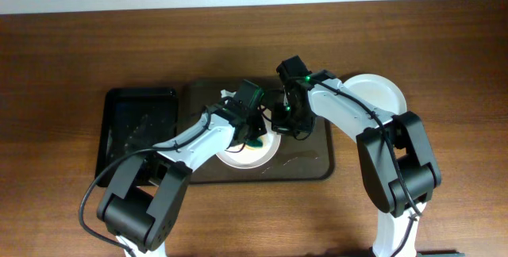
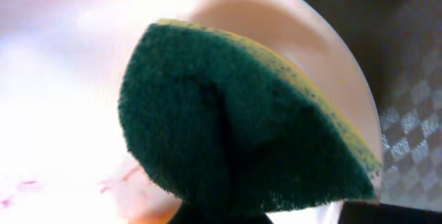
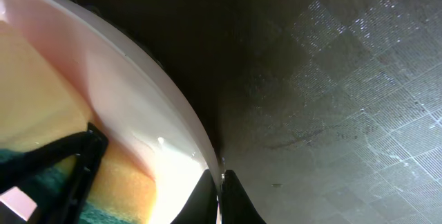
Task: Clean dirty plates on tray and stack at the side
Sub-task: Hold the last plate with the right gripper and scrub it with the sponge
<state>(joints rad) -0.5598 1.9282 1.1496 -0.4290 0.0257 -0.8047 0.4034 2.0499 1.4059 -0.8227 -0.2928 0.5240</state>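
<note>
My left gripper will next wipe the plate's faint red smears, then release the sponge on the smaller black tray.
A white plate lies on the dark brown tray. My left gripper is shut on a green and yellow sponge and presses it onto the plate, where faint red smears show. My right gripper is shut on the plate's right rim; the sponge shows beyond it in the right wrist view. A second white plate sits on the table to the right of the tray. A third plate is not in view.
A smaller black tray lies left of the brown tray. A faint smear marks the brown tray's front right part. The wooden table surrounds both trays.
</note>
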